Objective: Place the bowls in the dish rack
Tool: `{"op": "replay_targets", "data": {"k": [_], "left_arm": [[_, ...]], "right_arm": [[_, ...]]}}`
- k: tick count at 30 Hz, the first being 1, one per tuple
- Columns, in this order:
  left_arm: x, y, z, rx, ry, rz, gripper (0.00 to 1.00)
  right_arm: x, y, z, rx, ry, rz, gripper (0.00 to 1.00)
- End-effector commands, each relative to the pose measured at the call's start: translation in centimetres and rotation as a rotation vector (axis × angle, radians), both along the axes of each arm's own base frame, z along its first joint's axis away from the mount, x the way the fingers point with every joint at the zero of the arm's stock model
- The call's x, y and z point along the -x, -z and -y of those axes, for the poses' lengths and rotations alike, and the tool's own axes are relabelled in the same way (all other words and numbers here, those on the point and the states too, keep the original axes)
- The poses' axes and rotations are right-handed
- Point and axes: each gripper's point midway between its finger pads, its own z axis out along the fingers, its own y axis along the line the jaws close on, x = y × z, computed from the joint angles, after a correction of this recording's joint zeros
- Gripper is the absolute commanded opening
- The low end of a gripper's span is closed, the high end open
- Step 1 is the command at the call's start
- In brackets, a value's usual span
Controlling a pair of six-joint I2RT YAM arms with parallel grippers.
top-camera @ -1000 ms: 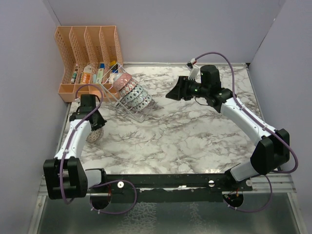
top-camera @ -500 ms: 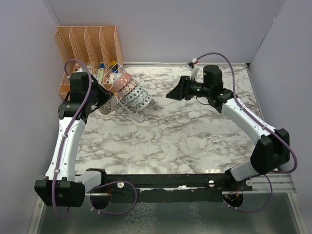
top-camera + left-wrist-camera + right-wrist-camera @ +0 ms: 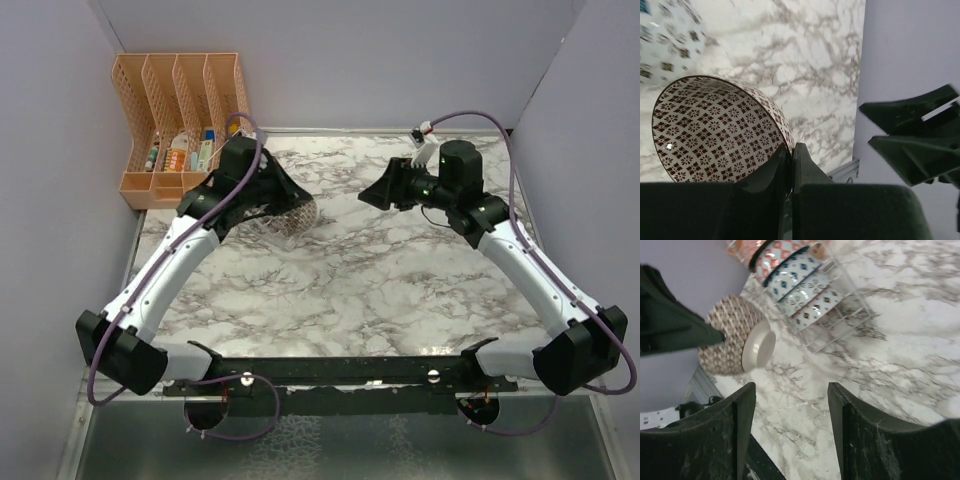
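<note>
I will next move my left gripper down, back and to the right in the top view and let go of the brown-and-white bowl's rim on the marble (image 3: 350, 260) beside the rack, which is bare.
My left gripper (image 3: 283, 205) is shut on the rim of a brown-and-white patterned bowl (image 3: 715, 130) and holds it above the table by the near end of the dish rack. The right wrist view shows that bowl (image 3: 727, 335) on its side, white foot outward. The clear wire dish rack (image 3: 860, 310) holds several bowls on edge: a pinkish-red one (image 3: 785, 251), a blue one (image 3: 795, 270) and others. In the top view my left arm hides most of the rack. My right gripper (image 3: 385, 190) is open and empty, right of the rack, facing it.
An orange plastic organiser (image 3: 180, 100) with tall dividers stands in the back left corner, just behind the rack. Purple walls close in the marble table (image 3: 400, 280) on three sides. A blurred blue-patterned bowl (image 3: 662, 40) shows at the top left of the left wrist view.
My left arm has swung from the table's left edge up and right, carrying the bowl over to the rack. My right gripper has shifted slightly right and stayed open.
</note>
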Motion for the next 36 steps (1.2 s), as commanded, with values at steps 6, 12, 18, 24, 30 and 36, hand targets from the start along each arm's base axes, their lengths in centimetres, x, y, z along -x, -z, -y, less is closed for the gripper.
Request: {"op": "replay_targets", "data": {"k": [6,12,18,24,30,36], "left_arm": [[2.3,5.9,9.5,-0.144,0.287,-0.04,0.0],[1.6,12.3,11.8,-0.297,0.462,-0.105,0.0],[1.5,17.3,14.2,-0.403,0.565,-0.13,0.0],[2.5,21.0,16.0,-0.455,0.673,-0.152,0.0],[3.0,21.3,17.2,-0.434,0.731,-0.14,0.15],[3.1,19.7,17.4,-0.442,0.743,-0.11,0.39]], "right_arm": [[-0.5,1.9,11.9,0.192,0.565,-0.101,0.64],[-0.2,2.0,13.7,0.202,0.627,-0.116,0.66],[-0.5,1.9,13.3,0.175,0.611,-0.118,0.66],[-0.5,2.4,13.4,0.186,0.605,-0.117,0.66],[-0.7,2.2,13.6,0.196,0.615,-0.106,0.68],[-0.9,1.9,13.7,0.198,0.62,-0.101,0.7]]}}
